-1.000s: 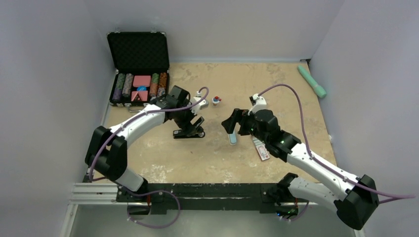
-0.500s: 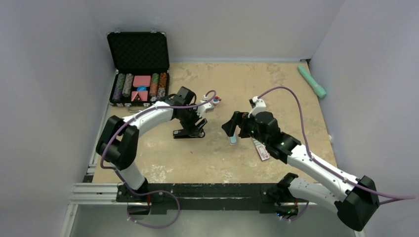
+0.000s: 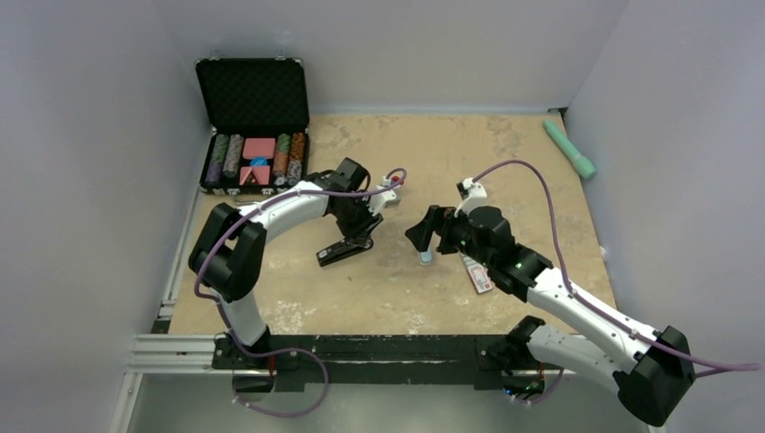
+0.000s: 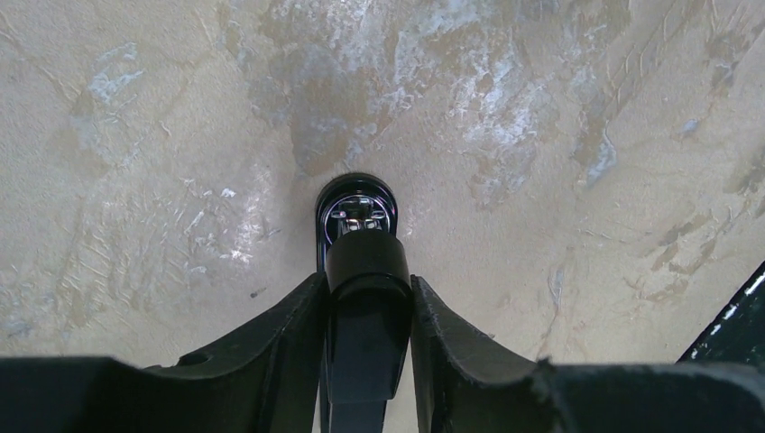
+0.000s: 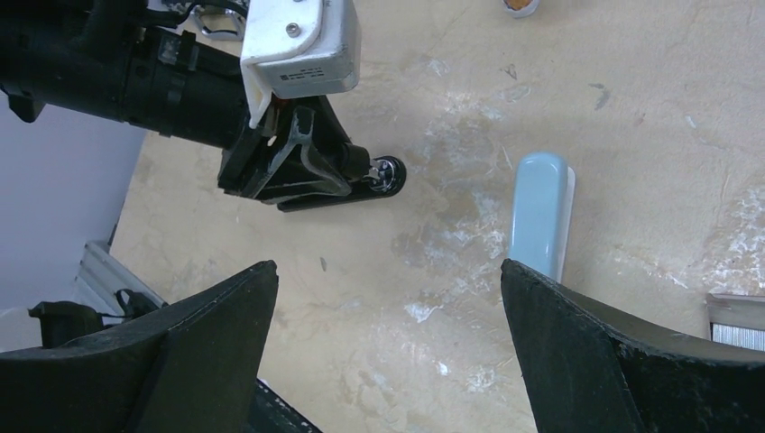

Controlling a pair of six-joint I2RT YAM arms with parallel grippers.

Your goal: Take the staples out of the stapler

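Observation:
My left gripper moves up and tilts toward my empty right gripper next, then releases the stapler's upper arm (image 4: pixel 368 316), which sits between its fingers.
The black stapler (image 3: pixel 341 251) lies on the tan table left of centre, its tip with shiny metal (image 4: pixel 359 209) pointing away in the left wrist view. My left gripper (image 4: pixel 365 290) is shut on the stapler's upper arm (image 4: pixel 365 271), with one finger pressed against each side. In the right wrist view the stapler (image 5: pixel 361 185) shows under the left wrist. My right gripper (image 5: pixel 388 271) hangs open above the table, to the stapler's right, and holds nothing. I cannot make out the staples.
A pale blue-grey bar (image 3: pixel 425 256) lies under the right gripper, and a red-and-white packet (image 3: pixel 476 271) sits beside it. An open black case (image 3: pixel 254 117) of chips stands at the back left. A green stick (image 3: pixel 570 149) lies far right.
The left gripper has closed from wide open onto the stapler. The left arm has swung further right, and the stapler now lies more slanted. The right arm has hardly moved.

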